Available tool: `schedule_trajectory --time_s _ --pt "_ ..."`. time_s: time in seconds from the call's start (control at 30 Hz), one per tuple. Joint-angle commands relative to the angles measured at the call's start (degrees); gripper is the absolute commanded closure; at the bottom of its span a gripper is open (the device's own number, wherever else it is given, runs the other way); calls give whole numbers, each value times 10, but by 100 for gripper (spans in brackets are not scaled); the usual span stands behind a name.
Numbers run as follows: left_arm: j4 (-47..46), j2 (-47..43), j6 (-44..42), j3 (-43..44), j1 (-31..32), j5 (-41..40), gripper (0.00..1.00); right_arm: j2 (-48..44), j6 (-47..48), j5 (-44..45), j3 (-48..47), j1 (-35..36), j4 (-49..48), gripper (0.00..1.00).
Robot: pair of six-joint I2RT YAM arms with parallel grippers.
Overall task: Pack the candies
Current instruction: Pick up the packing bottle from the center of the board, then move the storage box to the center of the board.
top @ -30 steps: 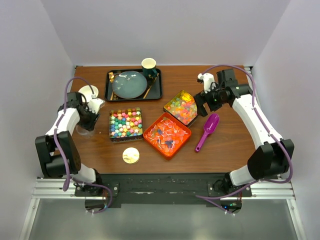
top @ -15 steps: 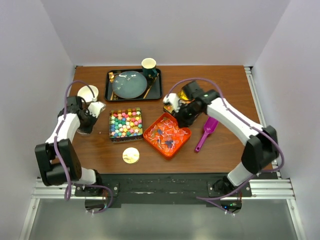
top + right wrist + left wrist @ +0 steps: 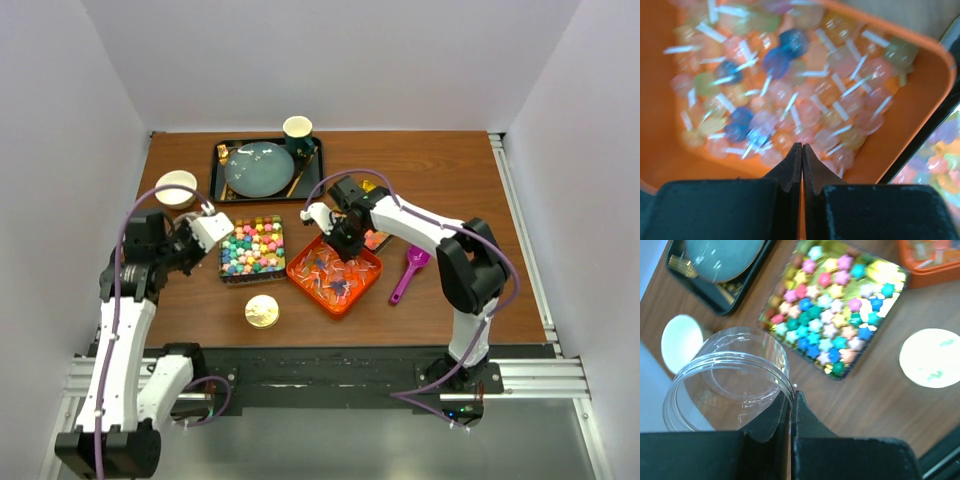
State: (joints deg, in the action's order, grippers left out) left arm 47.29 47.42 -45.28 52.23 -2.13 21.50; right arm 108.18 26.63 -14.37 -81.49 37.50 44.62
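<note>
My left gripper should next move the clear jar it is holding back past the gold lid and down onto the free wood by the near corner of the orange tray.
The candies lie in three trays: bright star-shaped ones in a gold tray (image 3: 251, 247) (image 3: 832, 315), ones with white sticks in an orange tray (image 3: 335, 272) (image 3: 790, 85), and pastel ones in a third tray (image 3: 376, 239) (image 3: 940, 155) half hidden by my right arm. My left gripper (image 3: 190, 252) (image 3: 791, 400) is shut on the rim of a clear empty jar (image 3: 730, 375), left of the gold tray. My right gripper (image 3: 341, 246) (image 3: 801, 146) hovers over the orange tray's lollipops, shut, with nothing seen between its fingers.
A round gold lid (image 3: 262, 312) (image 3: 930, 357) lies in front of the gold tray. A purple scoop (image 3: 410, 272) lies right of the orange tray. At the back are a black tray (image 3: 315, 185) with a teal plate, a cup (image 3: 298, 132), and a white bowl (image 3: 176, 187).
My right arm swung left from near the scoop to over the orange tray and its gripper shut, with nothing seen between its fingers. My left gripper shut on the jar's rim and that arm lifted the jar.
</note>
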Motion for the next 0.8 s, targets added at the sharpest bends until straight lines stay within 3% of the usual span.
schedule_trajectory --time_s 0.0,0.27,0.6,0.77 --pt "74 -8 -28 1 17 75 100 29 -26 50 -42 0 -44 100" --pt "153 41 -31 16 98 130 100 112 -66 89 -124 -18 -64 100" --pt "53 98 107 1 361 45 100 197 -71 143 -225 -64 -88 100" --pt "-7 148 130 9 424 31 100 229 -62 153 -267 -80 -99 100"
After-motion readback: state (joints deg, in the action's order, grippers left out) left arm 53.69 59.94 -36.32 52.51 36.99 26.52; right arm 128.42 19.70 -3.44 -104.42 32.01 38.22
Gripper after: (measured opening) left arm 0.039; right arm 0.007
